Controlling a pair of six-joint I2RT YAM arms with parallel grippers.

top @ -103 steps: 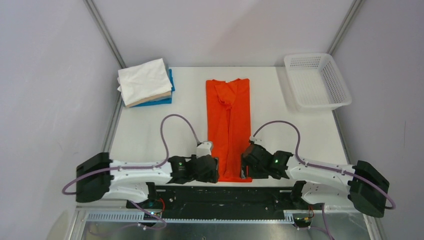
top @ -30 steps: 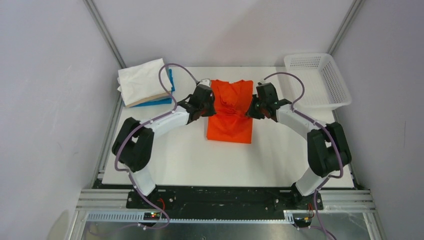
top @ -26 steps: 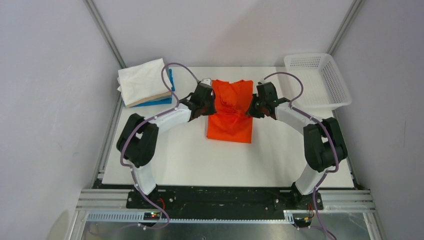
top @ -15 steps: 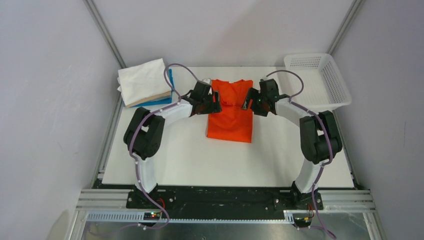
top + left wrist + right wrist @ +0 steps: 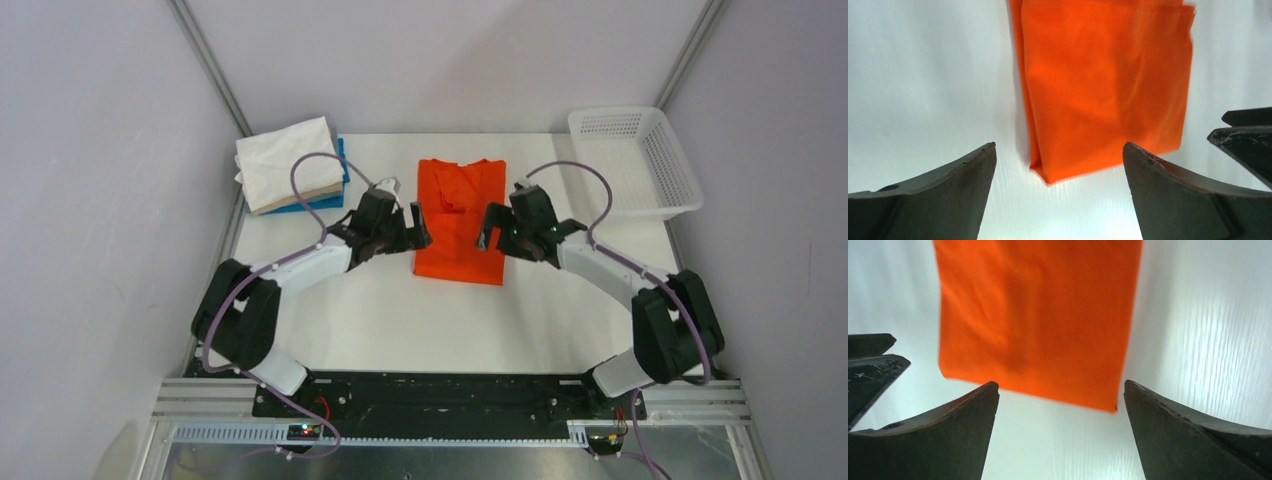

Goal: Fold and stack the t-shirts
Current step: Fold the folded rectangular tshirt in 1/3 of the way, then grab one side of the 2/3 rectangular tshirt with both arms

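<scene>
My left gripper moves back and down onto the shirt's near corner (image 5: 417, 273) (image 5: 1046, 178) next, since that corner lies closer to my base than my open fingers.
The orange t-shirt (image 5: 460, 222) lies folded in half at the middle of the table, collar at the far end. My left gripper (image 5: 417, 227) is open and empty, just above the shirt's left edge. My right gripper (image 5: 488, 230) is open and empty, just above its right edge. In the left wrist view the shirt (image 5: 1103, 80) lies beyond the open left gripper (image 5: 1059, 146). In the right wrist view the shirt (image 5: 1038, 315) lies beyond the open right gripper (image 5: 1061, 385). The pile of folded white, beige and blue shirts (image 5: 292, 165) sits at the far left corner.
A white mesh basket (image 5: 632, 162) stands at the far right corner. The table (image 5: 400, 320) is white and framed by grey walls. Each wrist view shows the other gripper's dark fingers at its edge, in the left wrist view (image 5: 1248, 140) and the right wrist view (image 5: 868, 365).
The shirt lay full length; both grippers carried its near end to just below the collar. They have since opened, let go and drawn back toward the near fold.
</scene>
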